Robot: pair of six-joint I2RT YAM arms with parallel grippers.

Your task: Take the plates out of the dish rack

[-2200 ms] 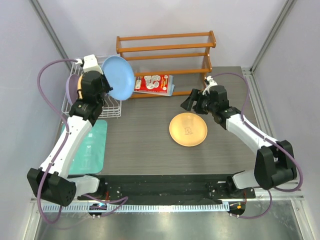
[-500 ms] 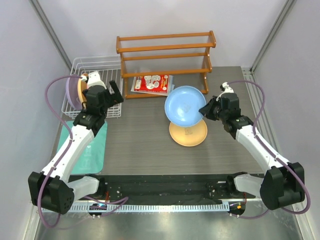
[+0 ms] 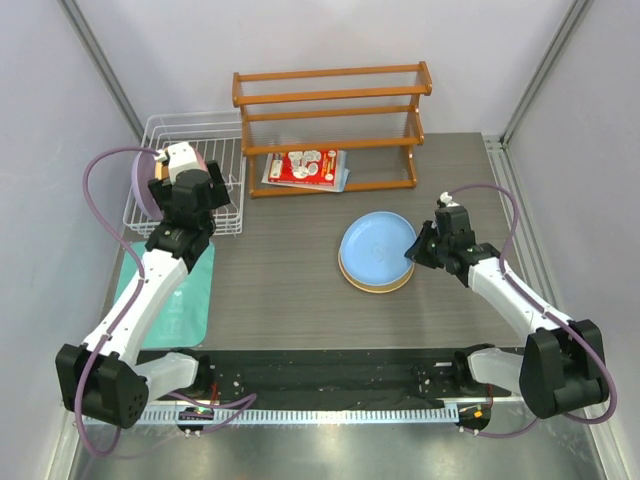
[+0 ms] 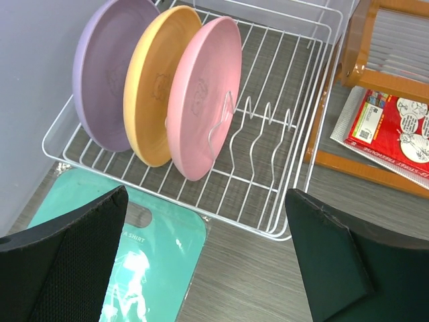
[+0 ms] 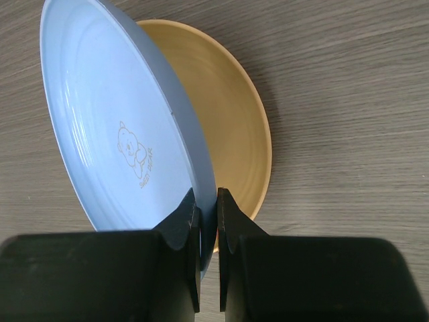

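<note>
The left gripper lowers its open fingers outward astride the pink plate's near rim (image 4: 177, 135) next, since it lies below and outward and empty slots alongside leave room.
The white wire dish rack (image 4: 268, 194) holds three plates on edge: lavender (image 4: 100, 74), yellow-orange (image 4: 151, 87) and pink (image 4: 201, 94). My left gripper (image 4: 206, 194) hangs open above the rack's near edge with nothing between its fingers; the top view shows that gripper (image 3: 200, 185) over the rack (image 3: 215, 130). My right gripper (image 5: 208, 201) is shut on the rim of the light blue plate (image 5: 107, 127). This plate leans, tilted, on another yellow-orange plate (image 5: 234, 134) lying flat on the table. From above, the blue plate (image 3: 375, 240) nearly covers the yellow-orange one (image 3: 375, 285).
A brown wooden shelf (image 3: 330, 110) stands at the back, with a red and white packet (image 3: 305, 167) under its lower rail. A teal board (image 4: 134, 268) lies on the table just in front of the rack, under my left arm.
The left gripper has let go of the blue plate, swung back over the rack and opened wide. The right gripper has taken the plate and lowered it onto the yellow-orange plate.
</note>
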